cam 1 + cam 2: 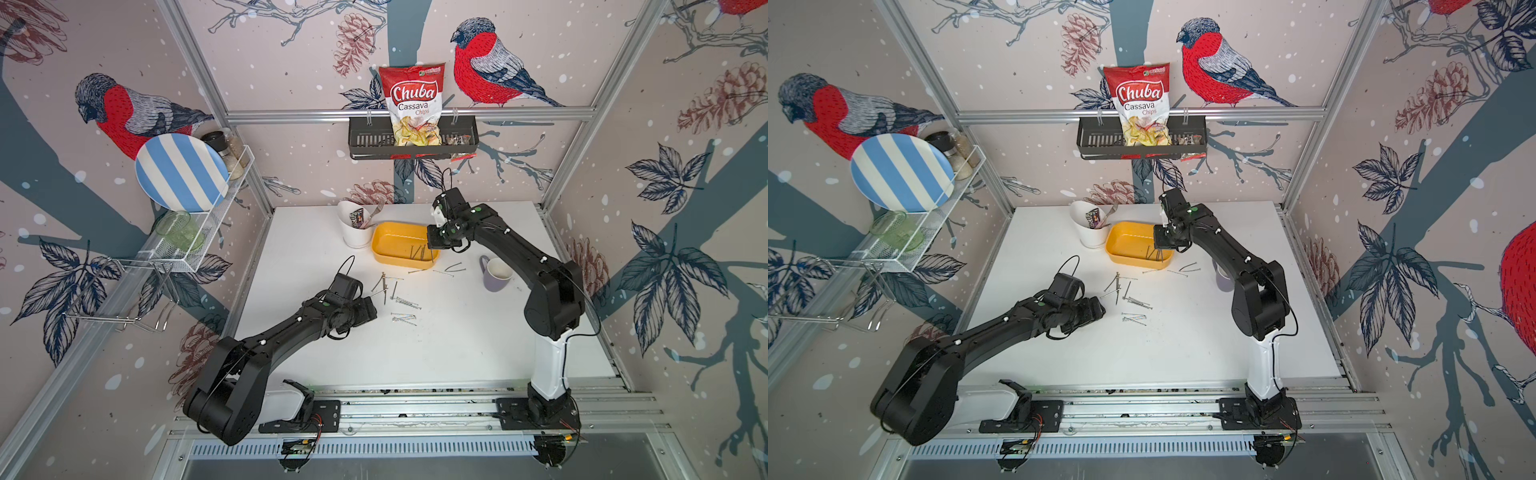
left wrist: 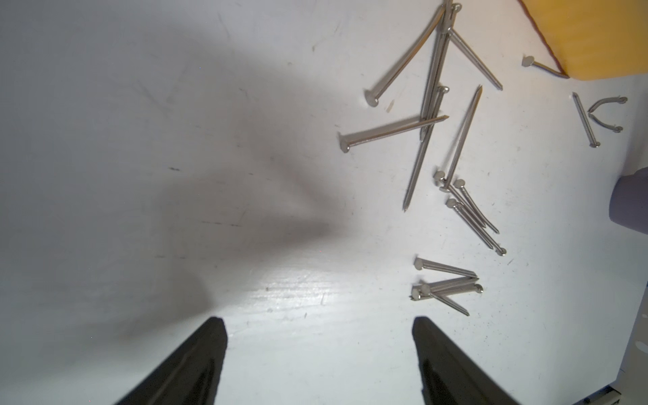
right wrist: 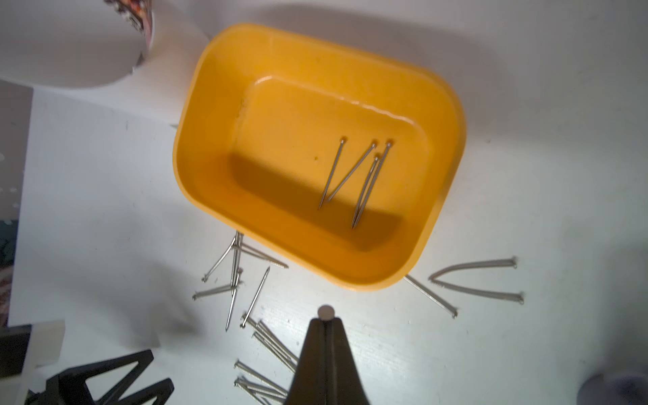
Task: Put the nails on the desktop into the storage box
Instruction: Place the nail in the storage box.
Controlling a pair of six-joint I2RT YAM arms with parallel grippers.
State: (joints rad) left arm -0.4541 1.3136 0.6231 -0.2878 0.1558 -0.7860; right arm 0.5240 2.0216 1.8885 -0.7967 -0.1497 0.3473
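The robot's right gripper is still above the storage box's rim with its fingers, so it needs to move outward and down next, toward the nails on the bottom of the storage box, to release its nail there.
The yellow storage box stands at the back of the white desktop, with several nails lying on its floor. My right gripper hovers over the box's right end. It is shut on a nail, whose flat head shows at the fingertips. Several more nails lie scattered on the desktop in front of the box. My left gripper is open and holds nothing, just left of that scatter. One fingertip is close to a small bundle of nails.
A white cutlery cup stands against the box's left side. A lilac mug sits right of the loose nails, under the right arm. A black wall basket holds a chips bag, and a wire rack hangs on the left wall.
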